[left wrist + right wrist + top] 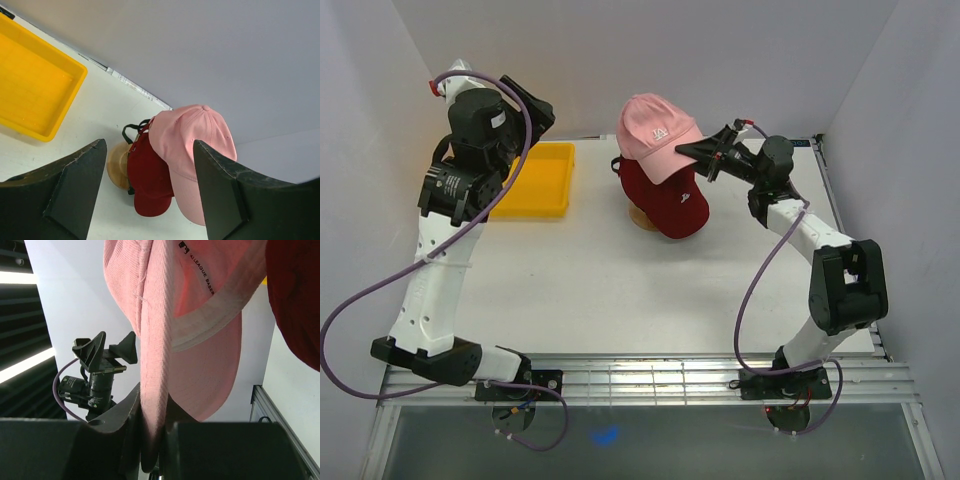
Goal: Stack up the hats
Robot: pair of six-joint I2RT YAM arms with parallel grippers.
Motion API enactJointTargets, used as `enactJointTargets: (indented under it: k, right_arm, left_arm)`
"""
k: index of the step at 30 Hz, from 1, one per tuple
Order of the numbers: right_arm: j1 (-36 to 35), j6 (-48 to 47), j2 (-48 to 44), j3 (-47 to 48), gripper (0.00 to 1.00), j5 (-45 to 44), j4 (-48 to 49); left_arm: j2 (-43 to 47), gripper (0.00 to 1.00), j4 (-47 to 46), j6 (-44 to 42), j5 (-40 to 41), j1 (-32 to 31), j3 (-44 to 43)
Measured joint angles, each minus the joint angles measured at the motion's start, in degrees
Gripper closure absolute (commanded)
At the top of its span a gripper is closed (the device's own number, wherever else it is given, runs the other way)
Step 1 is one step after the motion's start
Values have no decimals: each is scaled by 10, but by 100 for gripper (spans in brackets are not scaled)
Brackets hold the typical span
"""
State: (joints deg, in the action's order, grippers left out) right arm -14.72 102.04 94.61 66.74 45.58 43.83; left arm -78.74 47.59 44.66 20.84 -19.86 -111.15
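The right gripper moves the hanging pink cap back and down over the red cap [296, 305] next and lets go of the pink cap's brim.
A pink cap [655, 130] with a white front logo hangs in the air above a red cap [670, 200] that sits on a wooden stand [642, 217]. My right gripper [692, 152] is shut on the pink cap's brim; in the right wrist view the brim [152, 390] is pinched between the jaws. The red cap shows at that view's right edge [300, 295]. My left gripper [150, 195] is open and empty, raised at the far left. It looks down on the pink cap [192, 140] and the red cap [150, 180]. Green and black caps are not in view.
A yellow tray [535, 180] lies at the back left under my left arm, also in the left wrist view [35, 95]. White walls close the table on three sides. A metal rail [825, 170] runs along the right edge.
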Motion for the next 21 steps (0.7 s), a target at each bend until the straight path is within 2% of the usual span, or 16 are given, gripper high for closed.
enactJointTargets:
  k: [7, 21]
  right_arm:
    - [10, 11, -27, -47, 91, 27, 37]
    - [37, 21, -59, -179, 73, 41, 93]
  left_arm:
    - [9, 20, -3, 2, -3, 0, 9]
    - [14, 20, -7, 1, -3, 0, 25]
